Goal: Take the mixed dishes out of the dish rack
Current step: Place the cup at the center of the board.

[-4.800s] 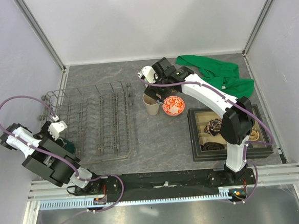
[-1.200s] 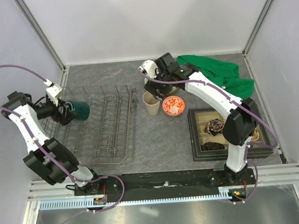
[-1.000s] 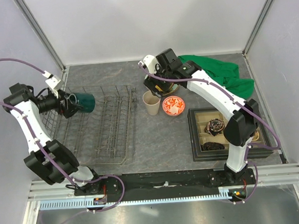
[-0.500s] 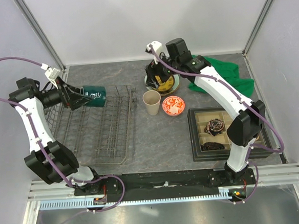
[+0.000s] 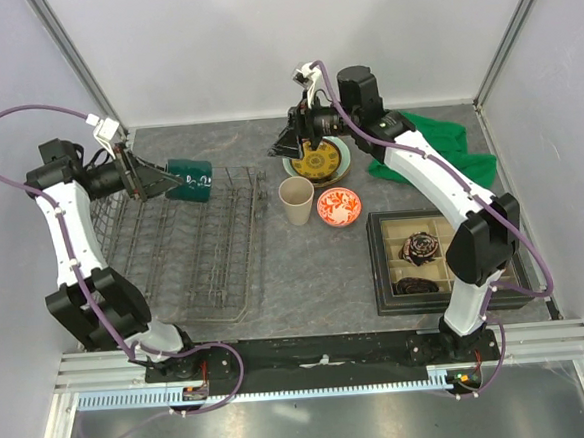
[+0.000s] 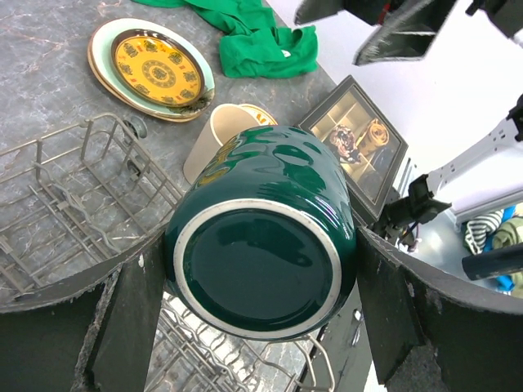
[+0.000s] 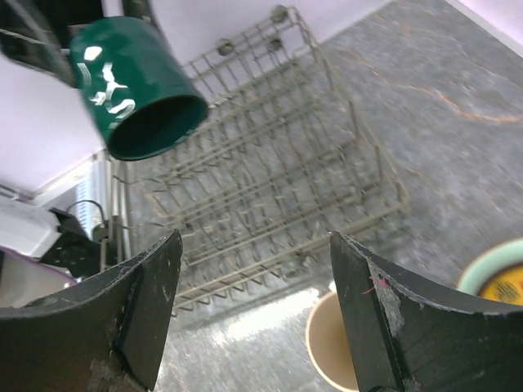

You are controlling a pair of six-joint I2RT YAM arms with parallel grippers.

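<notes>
The mug's opening faces the robot's fingers, so the right gripper needs to move slightly to the left in the top view to straddle the mug's far rim.
My left gripper [image 5: 169, 178] is shut on the dark green mug [image 5: 191, 179], which hangs sideways above the far right part of the dish rack [image 5: 189, 248]. The mug's base [image 6: 260, 265] faces the wrist camera, with a finger on each side. A yellow-gold plate [image 5: 318, 161] lies on a pale green plate [image 6: 100, 69] on the table. In front of them stand the beige cup [image 5: 296, 199] and the red-and-white bowl [image 5: 338, 207]. My right gripper [image 5: 293, 143] hovers open above the plates' left edge, holding nothing; its view shows the rack [image 7: 278, 171] and mug [image 7: 139, 90].
A black compartmented tray [image 5: 445, 260] with small items sits at the right. A green cloth [image 5: 430, 149] lies at the back right, beside the plates. The rack's right wall [image 5: 256, 232] stands close to the cup. White walls close in three sides.
My left gripper has carried the mug up and to the right over the rack. My right gripper has risen from beside the plates and turned towards the rack.
</notes>
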